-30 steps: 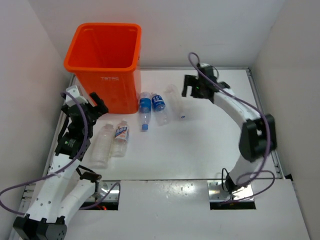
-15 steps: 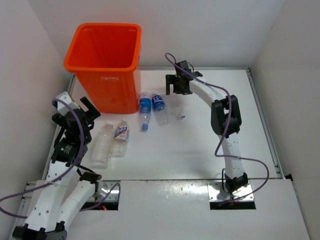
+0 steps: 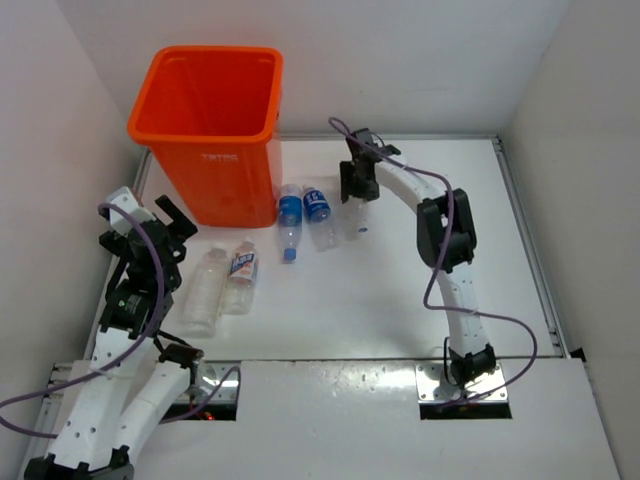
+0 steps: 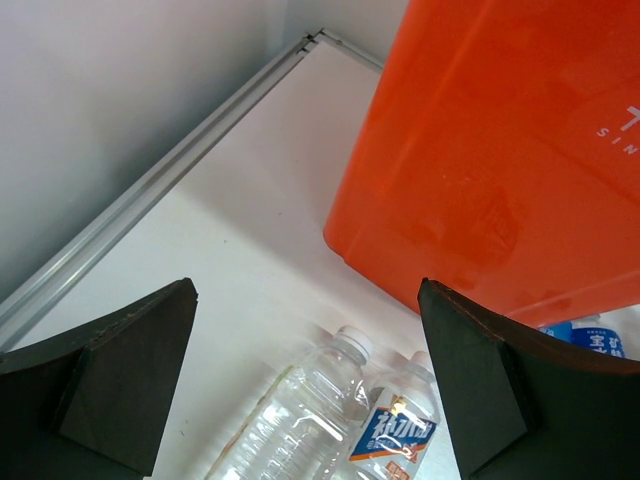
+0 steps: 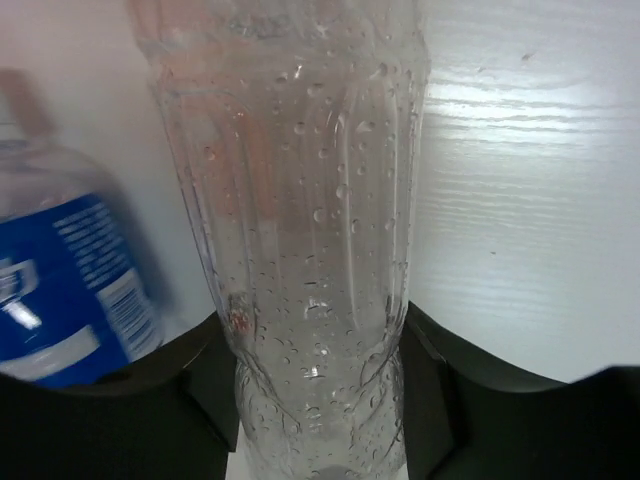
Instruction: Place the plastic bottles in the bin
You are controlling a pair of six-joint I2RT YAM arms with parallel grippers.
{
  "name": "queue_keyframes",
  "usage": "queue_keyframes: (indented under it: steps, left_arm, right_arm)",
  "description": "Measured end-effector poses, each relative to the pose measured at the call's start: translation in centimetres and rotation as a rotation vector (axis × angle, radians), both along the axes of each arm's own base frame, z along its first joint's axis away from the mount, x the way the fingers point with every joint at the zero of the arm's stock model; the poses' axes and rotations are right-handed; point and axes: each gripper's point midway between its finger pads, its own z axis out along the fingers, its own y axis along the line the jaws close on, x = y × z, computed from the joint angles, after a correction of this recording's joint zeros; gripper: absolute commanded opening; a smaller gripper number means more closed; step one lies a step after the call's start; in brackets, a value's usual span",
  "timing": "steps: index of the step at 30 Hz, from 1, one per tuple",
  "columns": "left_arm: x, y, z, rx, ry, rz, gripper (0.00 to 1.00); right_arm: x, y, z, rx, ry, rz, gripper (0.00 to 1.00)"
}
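The orange bin's opening (image 3: 207, 97) is above the right gripper and to its left in the top view, so the robot will next lift the clear bottle across the bin's rim and release it.
The orange bin (image 3: 210, 110) stands at the back left, and its wall (image 4: 500, 150) fills the upper right of the left wrist view. A clear plastic bottle (image 5: 300, 200) lies right of two blue-labelled bottles (image 3: 290, 215) (image 3: 318, 208). My right gripper (image 3: 357, 185) is shut on this clear bottle, with both fingers (image 5: 425, 380) pressed against its sides. A plain bottle (image 3: 203, 290) and a white-labelled bottle (image 3: 241, 272) lie in front of the bin. My left gripper (image 3: 150, 218) hangs open above and left of them, holding nothing. The same pair shows between its fingers as the plain bottle (image 4: 300, 420) and the white-labelled bottle (image 4: 400, 430).
White walls enclose the table on the left, back and right. A metal rail (image 4: 150, 190) runs along the table's left edge beside the bin. A blue-labelled bottle (image 5: 60, 280) lies close on the left of the held one.
My right arm swung left over the clear bottle and its jaws closed on it. My left arm drew back slightly to the left and stayed open.
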Motion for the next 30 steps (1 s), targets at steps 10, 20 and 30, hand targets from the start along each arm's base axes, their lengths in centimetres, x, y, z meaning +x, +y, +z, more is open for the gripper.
queue_keyframes:
  steps: [10,20,30]
  left_arm:
    - [0.1,-0.6,0.0,-0.009,-0.002,-0.025,1.0]
    - [0.2,-0.8,0.0,-0.017,-0.005,-0.033,1.0]
    - [0.8,-2.0,-0.7,-0.018,0.021,-0.082,1.0]
  right_arm:
    - [1.1,1.7,33.4,0.284,-0.797,-0.043,0.33]
    - [-6.8,10.2,57.5,0.726,-1.431,0.105,0.3]
    - [-1.3,27.3,41.5,0.681,-1.232,0.35,0.63]
